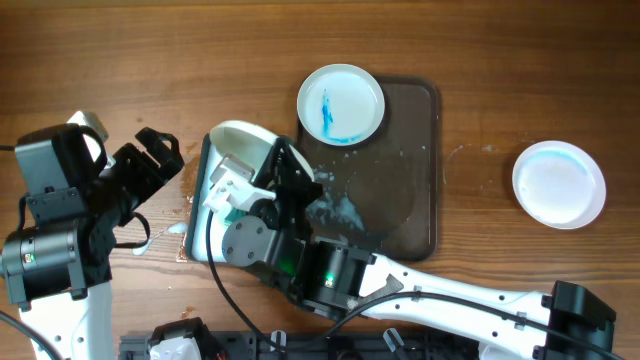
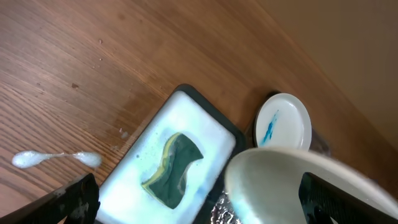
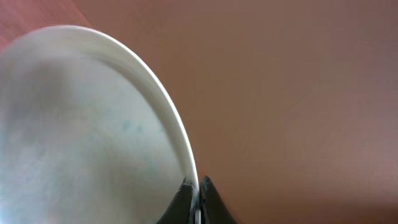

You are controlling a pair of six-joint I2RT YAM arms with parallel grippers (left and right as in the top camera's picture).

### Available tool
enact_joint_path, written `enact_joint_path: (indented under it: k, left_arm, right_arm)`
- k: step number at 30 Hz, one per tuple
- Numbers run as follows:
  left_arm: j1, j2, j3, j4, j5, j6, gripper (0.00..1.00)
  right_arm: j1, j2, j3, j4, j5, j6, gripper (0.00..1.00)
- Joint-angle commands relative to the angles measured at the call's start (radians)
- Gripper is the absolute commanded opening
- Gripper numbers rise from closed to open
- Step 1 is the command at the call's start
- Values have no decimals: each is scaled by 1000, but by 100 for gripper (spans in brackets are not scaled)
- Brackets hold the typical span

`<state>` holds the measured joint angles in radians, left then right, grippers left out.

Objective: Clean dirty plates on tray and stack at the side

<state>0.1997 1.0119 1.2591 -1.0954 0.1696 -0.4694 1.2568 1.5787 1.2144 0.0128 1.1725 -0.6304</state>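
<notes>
I should next swing my right gripper across the brown tray [image 1: 410,170] while turning, and lower the held plate onto the clean-looking plate, since that one is alone past the tray.
My right gripper [image 1: 268,168] is shut on the rim of a white plate [image 1: 240,143] and holds it tilted over the small white tray. In the right wrist view the jaws [image 3: 198,194] pinch the plate's rim [image 3: 81,124], which shows faint blue specks. A second plate [image 1: 340,103] with a blue smear lies at the far left corner of the dark brown tray [image 1: 410,170]. A third plate [image 1: 559,184] lies on the table at the right and looks clean. My left gripper [image 1: 158,152] is open and empty, left of the held plate [image 2: 292,180].
A white rectangular tray [image 2: 205,124] with a green sponge [image 2: 173,168] sits under the held plate. A streak of white foam [image 2: 56,158] lies on the wooden table to its left. Wet foam patches lie on the brown tray's left part [image 1: 345,205].
</notes>
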Motion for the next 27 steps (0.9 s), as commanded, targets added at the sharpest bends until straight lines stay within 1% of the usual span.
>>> enact_joint_path:
  k: [1,2,3,4,5,6,7,8,9,10,11,12,13,14,15,16,17,19,21,23,24,26,27]
  left_arm:
    - [8,4,11,2,-10,-9,100]
    - [8,4,11,2,-10,-9,100]
    - [8,4,11,2,-10,-9,100]
    - [8,4,11,2,-10,-9,100]
    - [8,4,11,2,-10,-9,100]
    - [8,4,11,2,-10,-9,100]
    - [8,4,11,2,-10,-9,100]
    - [8,4,11,2,-10,-9,100]
    - [8,4,11,2,-10,-9,100]
    - [8,4,11,2,-10,-9,100]
    - [8,4,11,2,-10,-9,100]
    - [8,4,11,2,-10,-9,100]
    - [8,4,11,2,-10,-9,100]
    - [8,4,11,2,-10,-9,100]
    - [8,4,11,2,-10,-10,100]
    - [8,4,11,2,-10,-9,100]
    - [8,4,11,2,-10,-9,100]
    - [8,4,11,2,-10,-9,100]
    - [8,4,11,2,-10,-9,100]
    - [8,4,11,2,-10,-9,100]
    - [8,4,11,2,-10,-9,100]
    - [8,4,11,2,-10,-9,100]
    - [8,4,11,2,-10,-9,100]
  right_arm:
    - [-37,-5,14,56,56,132,4]
    - [-17,-5,14,31,-16,39,4]
    - [-10,-3,13,32,-23,-34,4]
    - [-16,-2,13,79,38,-37,4]
    - [-25,-2,13,136,68,71,4]
    - [-18,-2,13,124,11,84,4]
    - [1,-1,13,98,-51,-38,4]
    - [2,4,9,108,-26,-79,4]
    - [-11,5,9,122,14,-35,4]
    - [-37,5,8,112,56,109,4]
    - [-58,5,8,73,59,240,4]
    - [-81,5,8,-6,16,404,4]
    - [-107,5,8,-109,-100,559,4]
    - [-150,5,8,-225,-311,733,4]
    - [-180,5,8,-280,-457,834,4]
    - [-214,5,8,-317,-595,906,4]
    - [-270,-4,9,-353,-812,967,4]
    - [-391,-53,9,-407,-1042,1071,4]
    - [-545,-142,9,-479,-1181,1161,4]
    - [-761,-245,9,-585,-1291,1282,4]
    - [-868,-283,9,-634,-1336,1312,4]
    - [-1049,-327,9,-712,-1361,1302,4]
    - [-1178,-343,9,-767,-1347,1276,4]
